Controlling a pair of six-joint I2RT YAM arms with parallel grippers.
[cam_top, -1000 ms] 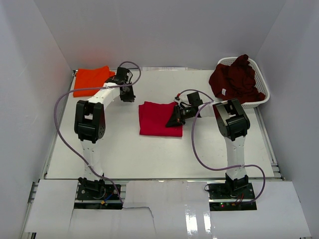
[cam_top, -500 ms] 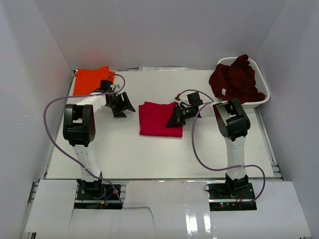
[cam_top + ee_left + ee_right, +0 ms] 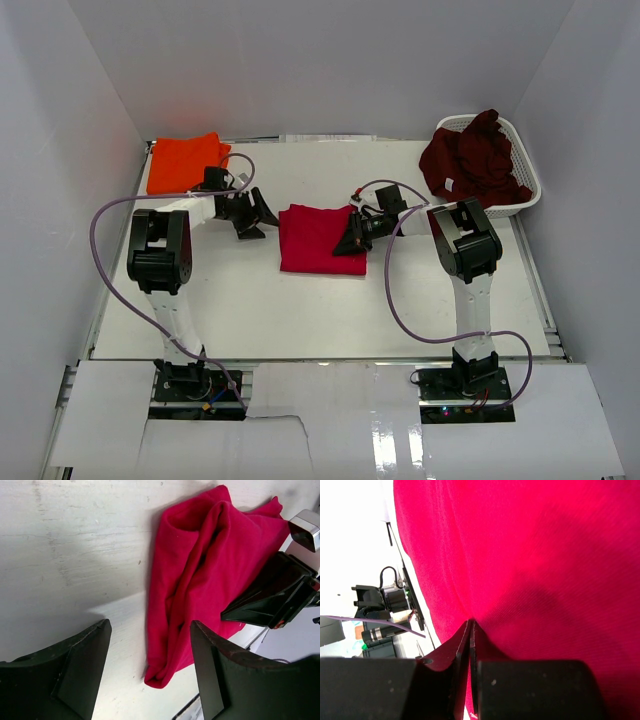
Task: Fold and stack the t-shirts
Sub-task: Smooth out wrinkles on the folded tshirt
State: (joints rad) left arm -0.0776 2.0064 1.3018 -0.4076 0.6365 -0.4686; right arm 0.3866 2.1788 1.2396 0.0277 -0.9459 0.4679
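Observation:
Next, my left gripper will slide to the right in the top view, around the fold of the red t-shirt's corner facing the orange t-shirt, as that corner lies there.
A folded red t-shirt (image 3: 312, 238) lies in the middle of the table. My left gripper (image 3: 260, 218) hangs open just left of it; in the left wrist view its jaws (image 3: 150, 626) frame the shirt's (image 3: 200, 575) near edge without touching. My right gripper (image 3: 345, 240) is shut and lies over the shirt's right side. In the right wrist view its tips (image 3: 471, 622) press into the red cloth (image 3: 540, 555), where creases meet. An orange t-shirt (image 3: 185, 163) sits folded at the back left. A maroon t-shirt (image 3: 470, 160) is heaped in the basket.
The white lattice basket (image 3: 528, 190) stands at the back right corner. White walls close in the table on three sides. Purple cables loop from both arms over the table (image 3: 300, 310).
My left arm has swung from beside the orange t-shirt to the red one's left edge, and its jaws have opened. The right gripper has stayed put.

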